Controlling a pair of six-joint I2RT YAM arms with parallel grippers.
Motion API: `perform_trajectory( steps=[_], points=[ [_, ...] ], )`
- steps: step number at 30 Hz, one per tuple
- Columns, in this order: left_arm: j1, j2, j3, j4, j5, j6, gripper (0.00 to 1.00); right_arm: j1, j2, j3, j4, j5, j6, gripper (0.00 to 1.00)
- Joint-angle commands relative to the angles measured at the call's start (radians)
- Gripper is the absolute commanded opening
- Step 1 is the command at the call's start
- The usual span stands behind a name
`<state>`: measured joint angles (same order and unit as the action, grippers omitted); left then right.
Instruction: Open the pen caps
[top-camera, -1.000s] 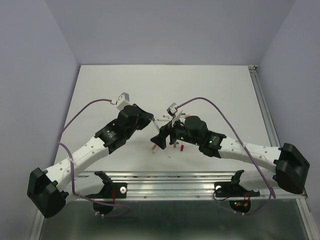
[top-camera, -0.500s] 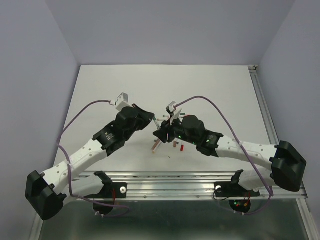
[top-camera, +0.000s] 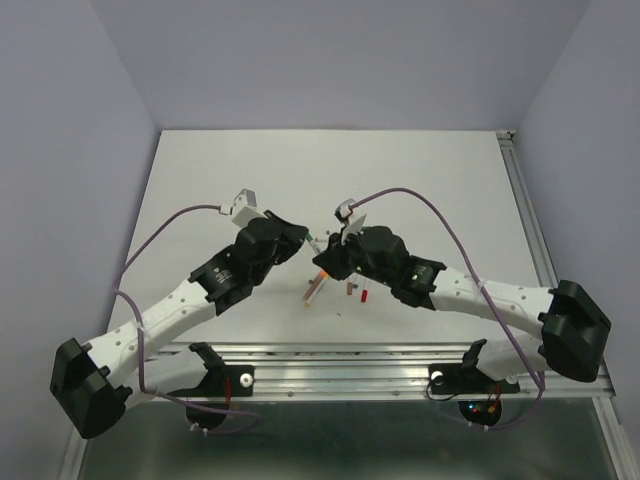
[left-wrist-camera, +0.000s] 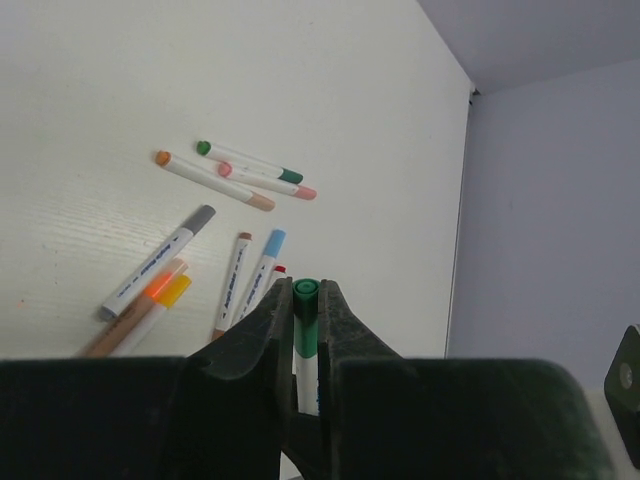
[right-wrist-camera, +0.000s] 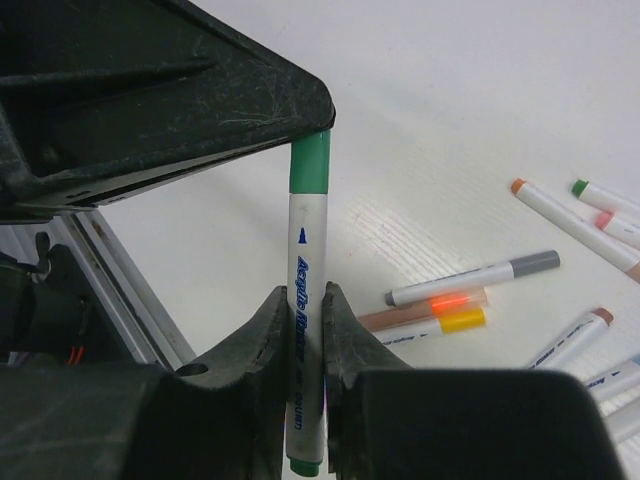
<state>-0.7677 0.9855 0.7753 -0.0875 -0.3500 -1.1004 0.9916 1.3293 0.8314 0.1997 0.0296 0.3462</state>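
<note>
My left gripper should pull the green cap to the left in the top view, then lower it and let it go.
A white pen with a green pen cap (left-wrist-camera: 305, 310) is held between both grippers above the table. My left gripper (left-wrist-camera: 305, 287) is shut on the green cap (right-wrist-camera: 309, 160). My right gripper (right-wrist-camera: 304, 292) is shut on the pen's white barrel (right-wrist-camera: 304, 255), towards the end away from the cap. In the top view the left gripper (top-camera: 300, 238) and right gripper (top-camera: 326, 258) meet at the table's middle. Several more capped pens lie below: a grey-capped one (left-wrist-camera: 160, 262), orange and yellow ones (left-wrist-camera: 158, 297), brown and blue ones (left-wrist-camera: 250, 272).
A green-ended pen, a pink one and an orange one (left-wrist-camera: 248, 170) lie further out on the white table (top-camera: 420, 190). A red-capped white pen rests near the other loose pens (top-camera: 316, 288). An aluminium rail (top-camera: 340, 352) runs along the near edge.
My right gripper has gone from open to shut on the pen's barrel. Both arms have drawn slightly closer together, the left still gripping the green cap.
</note>
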Motion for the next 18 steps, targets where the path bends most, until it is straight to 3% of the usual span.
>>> perform_trajectory(
  steps=[1,3,5,7,11,13,18],
  points=[
    [0.030,0.106,0.047,0.069,-0.297,0.013,0.00,0.016,-0.064,0.037,-0.007,-0.267,0.089,0.01],
    [0.105,0.172,0.097,0.052,-0.305,0.007,0.00,0.034,-0.097,-0.012,0.053,-0.382,0.178,0.01],
    [0.231,0.205,0.131,0.064,-0.206,0.031,0.00,0.067,-0.126,-0.095,0.125,-0.418,0.243,0.01],
    [0.277,0.225,0.125,0.133,-0.146,0.069,0.00,0.113,-0.168,-0.130,0.142,-0.410,0.270,0.01],
    [0.327,0.232,0.139,0.134,-0.164,0.126,0.00,0.122,-0.243,-0.187,0.127,-0.370,0.310,0.01],
    [0.360,0.222,0.142,0.118,-0.150,0.166,0.00,0.122,-0.271,-0.192,0.059,-0.301,0.307,0.01],
    [0.407,0.223,0.159,0.089,-0.066,0.304,0.00,0.090,-0.288,-0.097,-0.253,0.118,0.286,0.01]
  ],
)
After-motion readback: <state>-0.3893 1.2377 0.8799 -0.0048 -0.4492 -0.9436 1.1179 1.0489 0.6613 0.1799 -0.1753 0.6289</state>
